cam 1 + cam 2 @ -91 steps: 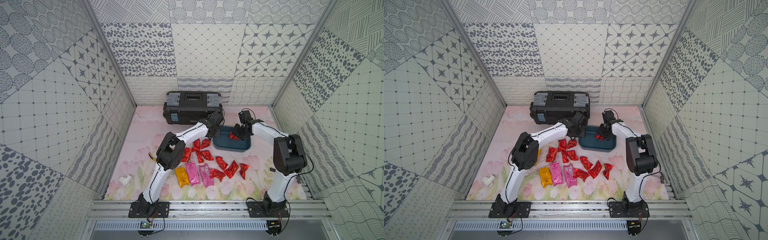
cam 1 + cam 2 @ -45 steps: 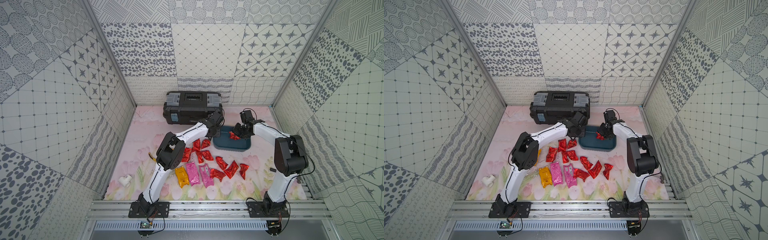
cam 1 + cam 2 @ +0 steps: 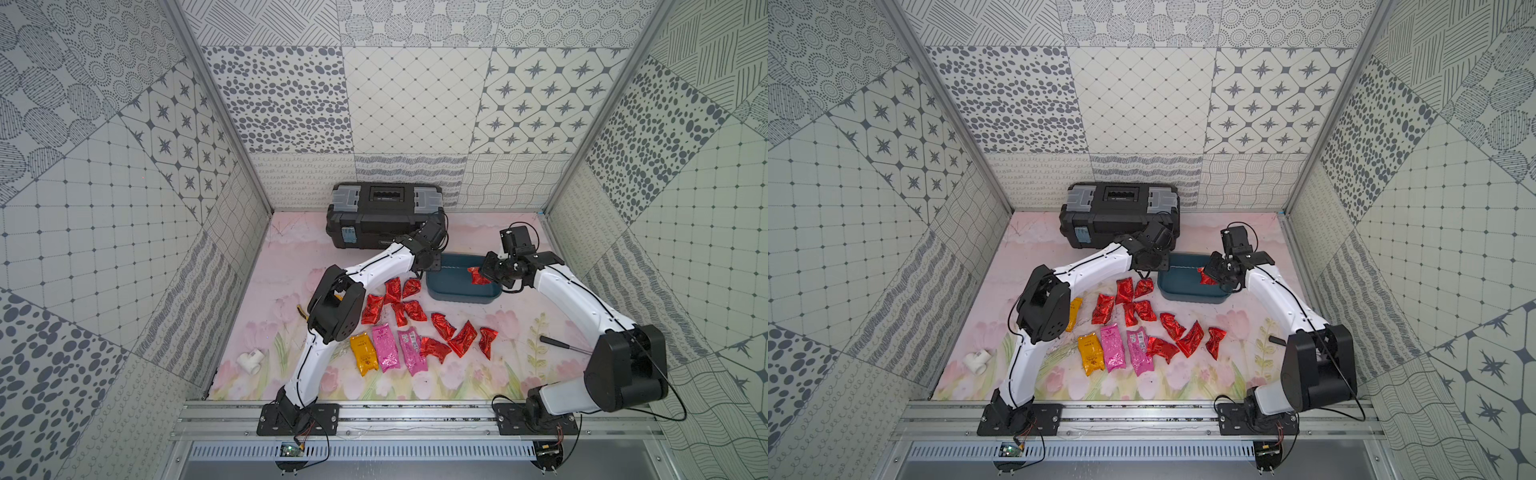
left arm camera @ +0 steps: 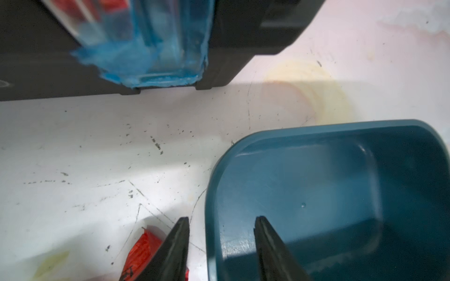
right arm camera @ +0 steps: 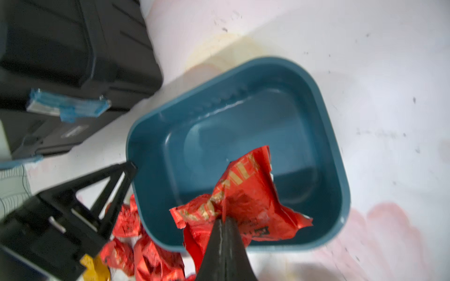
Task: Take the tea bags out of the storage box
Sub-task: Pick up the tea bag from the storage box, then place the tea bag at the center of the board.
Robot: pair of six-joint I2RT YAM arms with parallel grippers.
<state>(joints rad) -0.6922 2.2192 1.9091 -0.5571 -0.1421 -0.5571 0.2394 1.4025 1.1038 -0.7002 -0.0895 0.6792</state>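
Observation:
My right gripper should next go back past the red tea bags and release over the bare front mat [image 3: 463, 377], which lies back from the gripper, free of packets.
The teal storage box [image 3: 453, 293] [image 3: 1179, 289] sits in front of the black toolbox. My right gripper [image 5: 222, 219] [image 3: 487, 272] is shut on a crinkled red tea bag [image 5: 246, 194] [image 3: 475, 275], held just above the box's right end. The rest of the box inside [image 5: 219, 136] is bare. My left gripper [image 4: 222, 219] [image 3: 424, 275] is open just above the box's left wall [image 4: 210, 194]. Several red tea bags [image 3: 409, 309], two pink ones [image 3: 384, 349] and an orange-yellow one [image 3: 364, 353] lie on the mat.
The black toolbox [image 3: 384, 216] stands close behind the box and the left gripper. A white pipe fitting [image 3: 250, 359] lies at the front left, and a thin black tool [image 3: 559, 343] by the right arm. Another orange-yellow packet [image 3: 1074, 313] is half hidden under the left arm.
My right gripper has shut on the red tea bag in the box and raised it slightly. My left gripper has opened at the box's left wall.

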